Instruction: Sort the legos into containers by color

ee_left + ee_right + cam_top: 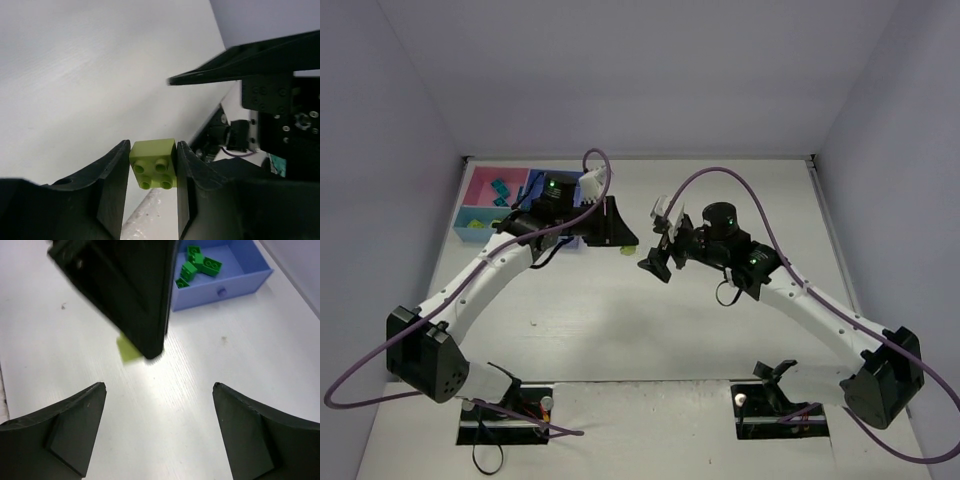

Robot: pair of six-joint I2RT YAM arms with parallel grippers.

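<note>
Yellow-green legos are already in the light-blue container, so I should move my left gripper over it, to the left in the top view, and let go of the lego.
A yellow-green lego sits squeezed between the two black fingers of my left gripper, studs facing the camera. From above, that gripper is high over the table just right of the containers, and the lego peeks out at its tip. My right gripper stands close to the right of it, open and empty, looking at the same lego under the left finger. Teal legos lie in the pink container. Dark green legos lie in the medium-blue container.
A small light-blue container adjoins the pink one at the far left. My left arm covers most of the medium-blue container from above. Purple cables arc over both arms. Grey walls close the table on three sides.
</note>
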